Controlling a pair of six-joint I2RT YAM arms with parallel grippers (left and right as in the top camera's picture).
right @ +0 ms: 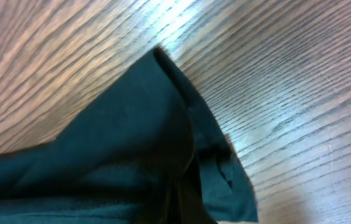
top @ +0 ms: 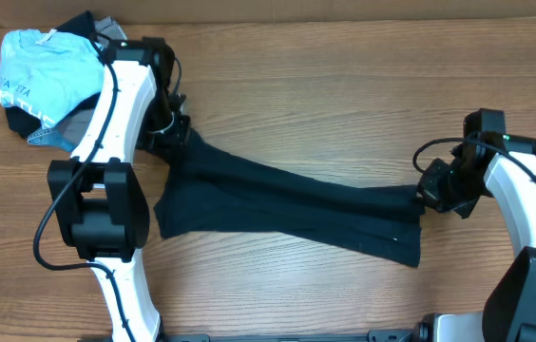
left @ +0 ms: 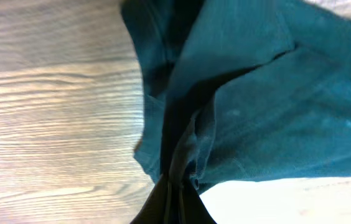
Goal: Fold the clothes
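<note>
My left gripper holds the end and next needs to move slightly back toward my base, over the T-shirt's lower layer point(top: 181, 201) point(left: 153, 127), and let go of it, because that layer is already spread out below.
The dark teal T-shirt point(top: 287, 204) lies stretched across the middle of the wooden table, pulled taut between both arms. My left gripper point(top: 175, 133) is shut on its upper left end; the left wrist view shows the bunched dark cloth point(left: 238, 99) running into the closed fingers point(left: 174, 196). My right gripper point(top: 427, 195) is shut on the shirt's right end; the right wrist view shows a folded hem corner point(right: 132, 143) gathered into the fingers point(right: 185, 205). No logo shows.
A light-blue shirt with dark lettering point(top: 45, 76) lies crumpled at the far left corner over dark and grey cloth point(top: 92, 24). The left arm point(top: 116, 104) reaches over that area. The table's far edge runs along the top.
</note>
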